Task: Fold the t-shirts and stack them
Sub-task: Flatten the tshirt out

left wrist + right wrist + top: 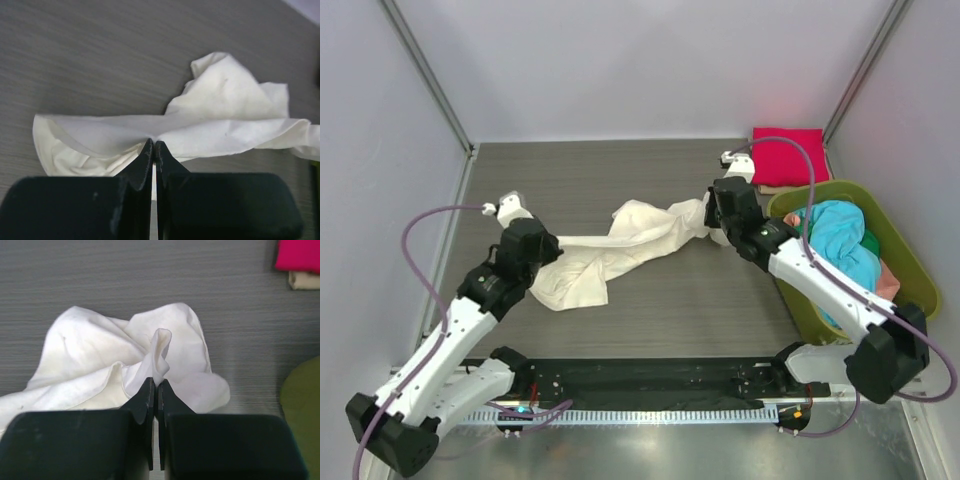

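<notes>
Next, my right gripper lifts the shirt's end, swings it outward and releases it high above the tabletop, so that it falls spread out, because the cream-white cloth lies crumpled.
A cream-white t-shirt (625, 246) lies crumpled and stretched across the middle of the grey table. My left gripper (546, 248) is shut on its left end, which the left wrist view (225, 100) shows pinched at the fingertips. My right gripper (717, 222) is shut on its right end, where a fold of the shirt (160, 347) stands up between the jaws. A folded magenta-red t-shirt (788, 157) lies at the back right, also in the right wrist view (300, 255). A turquoise t-shirt (840, 245) lies in the basket with green and salmon-pink fabric beside it.
The olive-green plastic basket (910, 255) stands at the right edge, under my right arm; its rim shows in the right wrist view (302, 405). A beige folded piece (304, 280) lies under the magenta shirt. White walls enclose the table on three sides.
</notes>
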You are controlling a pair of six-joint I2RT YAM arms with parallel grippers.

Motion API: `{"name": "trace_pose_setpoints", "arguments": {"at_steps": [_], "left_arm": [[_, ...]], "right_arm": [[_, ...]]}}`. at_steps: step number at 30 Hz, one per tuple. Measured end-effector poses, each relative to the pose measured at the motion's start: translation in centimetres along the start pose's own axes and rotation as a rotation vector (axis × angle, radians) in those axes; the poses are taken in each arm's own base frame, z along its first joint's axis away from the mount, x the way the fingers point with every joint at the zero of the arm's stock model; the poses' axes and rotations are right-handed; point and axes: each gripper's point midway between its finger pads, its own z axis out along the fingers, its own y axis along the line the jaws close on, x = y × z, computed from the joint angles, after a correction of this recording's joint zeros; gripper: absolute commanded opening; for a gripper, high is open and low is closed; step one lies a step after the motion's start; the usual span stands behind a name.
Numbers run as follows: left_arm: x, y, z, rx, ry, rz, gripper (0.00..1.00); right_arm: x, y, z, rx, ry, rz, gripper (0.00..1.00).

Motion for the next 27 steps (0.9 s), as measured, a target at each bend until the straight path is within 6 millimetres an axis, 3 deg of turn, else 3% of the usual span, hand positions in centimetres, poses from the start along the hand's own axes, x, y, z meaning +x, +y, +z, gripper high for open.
{"name": "trace_pose_setpoints", "arguments": {"at_steps": [5, 12, 22, 27], "left_arm": [[-6.7, -2.0, -5.0, 0.094, -0.157, -0.033, 0.00], [-14.0, -2.1, -12.9, 0.160, -0.347, -0.036, 0.00], [-22.0, -2.1, -25.9, 0.363, -0.627, 0.002, 0.00], [-25.1, -2.7, -30.6, 0.436, -0.728, 0.021, 0.00]], "right_arm": [[-5.1, 0.9, -5.7, -0.071, -0.153, 0.014, 0.01], [-13.9, 0.6, -15.4, -0.181, -0.394, 0.101, 0.01], [-20.9, 2.4, -27.8, -0.502, -0.598, 0.091, 0.01], [-24.2, 2.1, -32.5, -0.559, -0.714, 0.059, 0.01]]}}
